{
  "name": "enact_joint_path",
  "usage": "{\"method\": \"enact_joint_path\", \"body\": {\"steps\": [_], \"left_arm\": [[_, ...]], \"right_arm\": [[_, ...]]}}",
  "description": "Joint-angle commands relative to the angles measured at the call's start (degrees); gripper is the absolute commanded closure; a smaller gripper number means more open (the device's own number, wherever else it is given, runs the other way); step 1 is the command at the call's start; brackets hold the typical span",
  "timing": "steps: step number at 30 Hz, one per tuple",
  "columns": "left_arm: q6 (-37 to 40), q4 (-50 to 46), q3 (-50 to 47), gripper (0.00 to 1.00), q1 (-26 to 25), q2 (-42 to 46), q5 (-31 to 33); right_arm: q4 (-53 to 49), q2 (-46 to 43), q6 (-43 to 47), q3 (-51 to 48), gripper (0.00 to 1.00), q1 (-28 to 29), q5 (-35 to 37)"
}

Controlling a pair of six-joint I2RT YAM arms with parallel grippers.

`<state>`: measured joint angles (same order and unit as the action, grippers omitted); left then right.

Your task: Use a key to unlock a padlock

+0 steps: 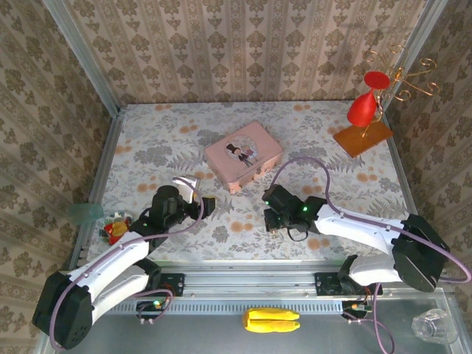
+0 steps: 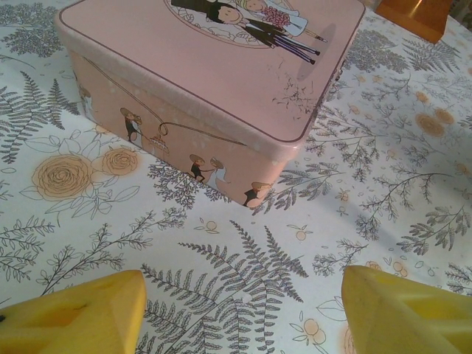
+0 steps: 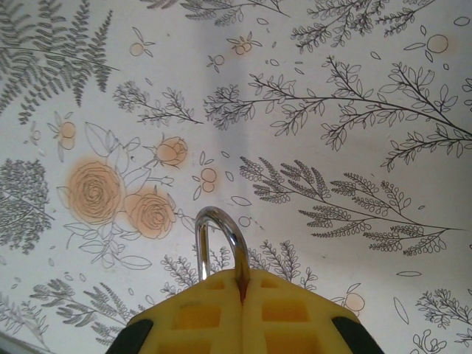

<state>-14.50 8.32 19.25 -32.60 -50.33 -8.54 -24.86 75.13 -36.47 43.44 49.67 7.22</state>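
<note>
I need to lower the padlock a little onto the flowered tablecloth next and let go, since my right gripper's shut fingers hold it above the tablecloth.
My right gripper (image 3: 242, 284) is shut on the padlock, low over the flowered tablecloth. Only the padlock's silver shackle (image 3: 221, 232) sticks out beyond the closed yellow fingers; its body is hidden between them. From the top view that gripper (image 1: 273, 212) sits right of centre, near the front. My left gripper (image 2: 243, 310) stands open, with bare cloth between its yellow fingertips (image 2: 81, 317). It faces the near corner of the pink tin (image 2: 206, 66), a short gap away. From above, the left gripper (image 1: 198, 198) is just front-left of the tin (image 1: 243, 155). The key is out of view.
A jewellery stand with a red upside-down goblet on a wooden base (image 1: 363, 129) stands at the back right. Small colourful items (image 1: 114, 228) and a green disc (image 1: 86, 212) lie at the left edge. A yellow object (image 1: 271, 320) rests on a grey surface in front of a rail.
</note>
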Motion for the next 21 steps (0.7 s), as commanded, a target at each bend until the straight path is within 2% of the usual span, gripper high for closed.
{"method": "enact_joint_path", "body": {"steps": [1, 15, 21], "left_arm": [[-0.09, 1.74, -0.55, 0.29, 0.08, -0.54, -0.53], [0.00, 2.04, -0.70, 0.29, 0.08, -0.63, 0.09], [0.09, 2.50, -0.88, 0.28, 0.08, -0.87, -0.27]], "right_arm": [[-2.13, 1.40, -1.94, 1.83, 1.00, 0.60, 1.66], [-2.48, 8.08, -3.06, 2.04, 1.00, 0.80, 0.42], [-2.47, 8.64, -3.48, 1.82, 0.92, 0.78, 1.16]]}}
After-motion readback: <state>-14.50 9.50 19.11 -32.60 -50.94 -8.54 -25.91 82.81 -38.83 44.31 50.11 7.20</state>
